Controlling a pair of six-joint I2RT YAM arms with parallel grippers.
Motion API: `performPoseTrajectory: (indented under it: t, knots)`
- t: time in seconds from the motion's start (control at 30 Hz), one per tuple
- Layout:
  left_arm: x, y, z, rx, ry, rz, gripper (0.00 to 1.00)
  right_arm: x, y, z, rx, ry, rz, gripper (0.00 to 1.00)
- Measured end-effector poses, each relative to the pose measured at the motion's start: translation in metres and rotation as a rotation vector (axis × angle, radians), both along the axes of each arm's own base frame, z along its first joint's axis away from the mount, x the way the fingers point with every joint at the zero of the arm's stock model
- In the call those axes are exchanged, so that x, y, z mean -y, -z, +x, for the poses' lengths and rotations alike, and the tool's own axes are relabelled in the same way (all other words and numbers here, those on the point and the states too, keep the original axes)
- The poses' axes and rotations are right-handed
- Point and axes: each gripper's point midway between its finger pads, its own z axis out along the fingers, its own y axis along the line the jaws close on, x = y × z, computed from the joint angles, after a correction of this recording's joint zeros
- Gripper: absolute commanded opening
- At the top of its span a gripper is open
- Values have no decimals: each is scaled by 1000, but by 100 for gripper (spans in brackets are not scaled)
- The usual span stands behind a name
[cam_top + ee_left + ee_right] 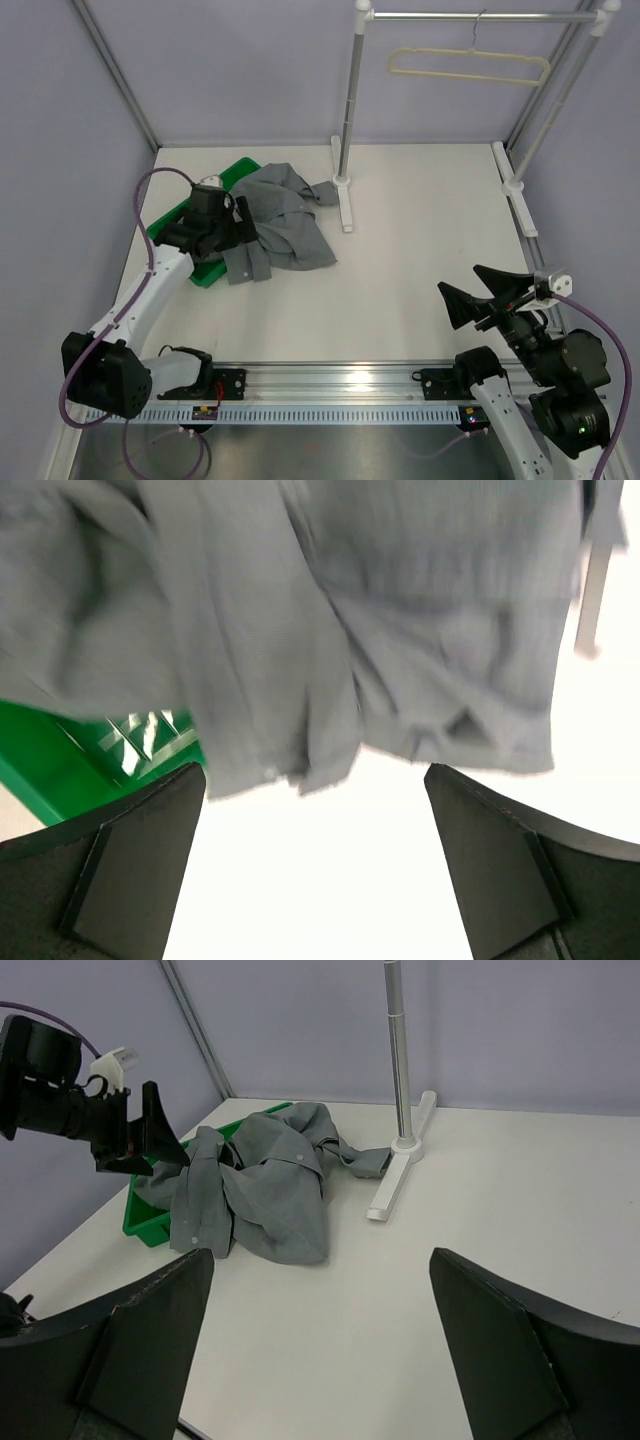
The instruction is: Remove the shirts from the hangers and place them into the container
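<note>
I will lower my left gripper next onto the fold of the shirt's near edge, because that edge spills past the green container (235, 172).
The grey shirt (285, 225) lies crumpled, partly over the green container (235, 172) and partly spilling onto the table to its right. My left gripper (240, 228) hovers open at the shirt's left edge, over the container's near end (205, 272). In the left wrist view the shirt (400, 630) hangs just beyond the open left gripper (315, 780), with nothing between the fingers and the container (60, 760) at the left. The bare cream hanger (468, 66) hangs on the rail. My right gripper (480, 290) stands open and empty at the near right, facing the shirt (265, 1175).
The silver rail (480, 16) spans the back right on two posts. The left post's white foot (345, 200) lies just right of the shirt, and a sleeve end touches it. The right post's foot (515, 190) runs along the table's right edge.
</note>
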Motion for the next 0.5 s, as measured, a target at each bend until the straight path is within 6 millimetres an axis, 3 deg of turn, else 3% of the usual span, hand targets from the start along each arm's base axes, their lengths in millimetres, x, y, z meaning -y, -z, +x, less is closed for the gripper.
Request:
performPoseTrajectory:
  t: [0.1, 0.27, 0.5]
  knots:
    - [20, 26, -21, -50, 38, 10, 99, -1, 1, 2, -8, 0, -1, 99]
    - [33, 74, -52, -159, 58, 38, 97, -1, 2, 4, -17, -1, -3, 99]
    - [52, 106, -41, -201, 69, 67, 86, -2, 3, 6, -31, -1, -3, 99]
